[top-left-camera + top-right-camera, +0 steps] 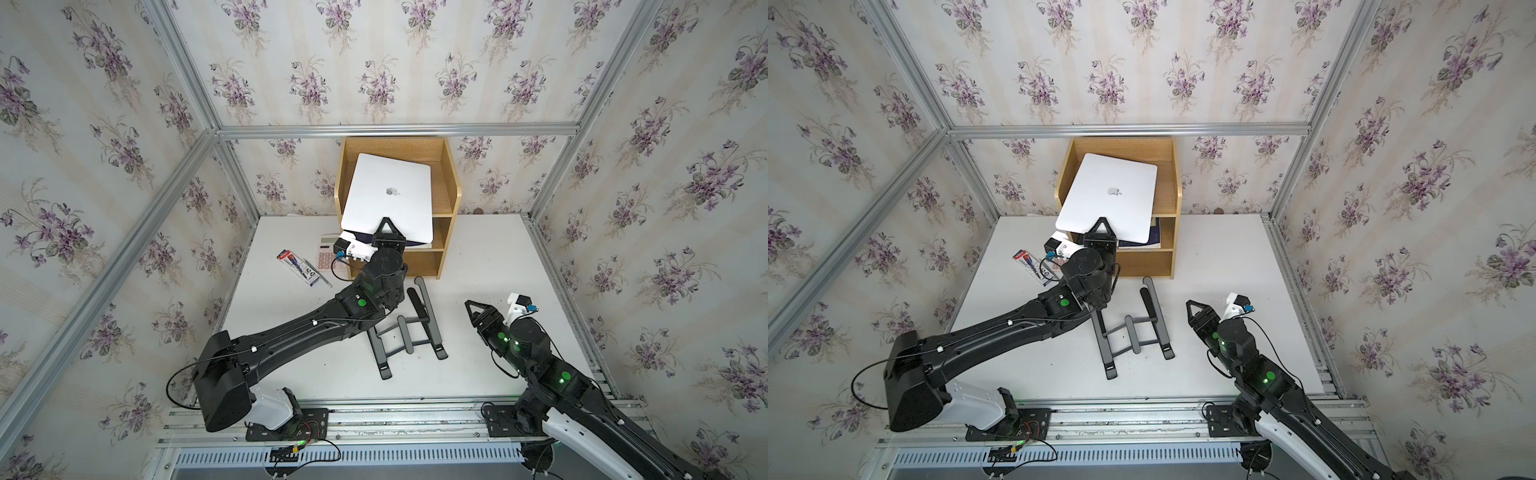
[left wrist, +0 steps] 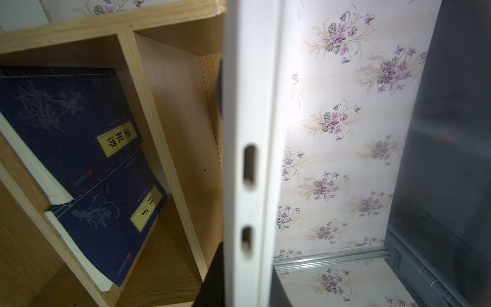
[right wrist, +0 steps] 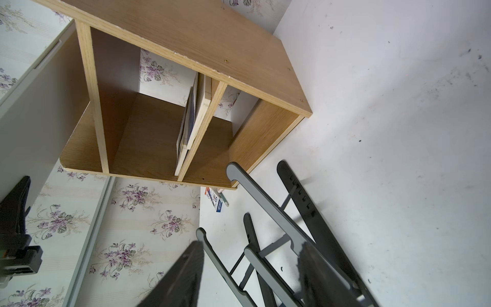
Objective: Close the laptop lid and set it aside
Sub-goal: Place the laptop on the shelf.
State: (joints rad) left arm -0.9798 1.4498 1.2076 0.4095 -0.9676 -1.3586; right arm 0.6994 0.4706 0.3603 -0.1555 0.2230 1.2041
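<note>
The laptop hangs tilted above the shelf unit's upper board (image 1: 441,192). My left gripper lowers the laptop onto that bare board next and releases it there with its near edge still sticking out past the front.
The laptop (image 1: 390,195) (image 1: 1108,195) is silver-white, and its lid lies flat against the base with the apple logo facing up. It hangs tilted over the open top of the wooden shelf unit (image 1: 453,216). My left gripper (image 1: 387,226) (image 1: 1100,226) is shut on the laptop's near edge. In the left wrist view that edge (image 2: 249,106) runs between the dark fingers of the left gripper (image 2: 245,281). My right gripper (image 1: 473,309) (image 1: 1194,307) (image 3: 252,265) stands open and empty over the table, beside the stand. The right wrist view shows the laptop's grey underside (image 3: 34,106).
A black folding stand (image 1: 409,328) (image 3: 265,212) sits propped open mid-table. A pinkish calculator (image 1: 326,253) and a pen pack (image 1: 297,266) sit left of the shelf. Dark blue books (image 2: 66,119) lie in the shelf's middle compartment. Papered walls with aluminium frames close in the table.
</note>
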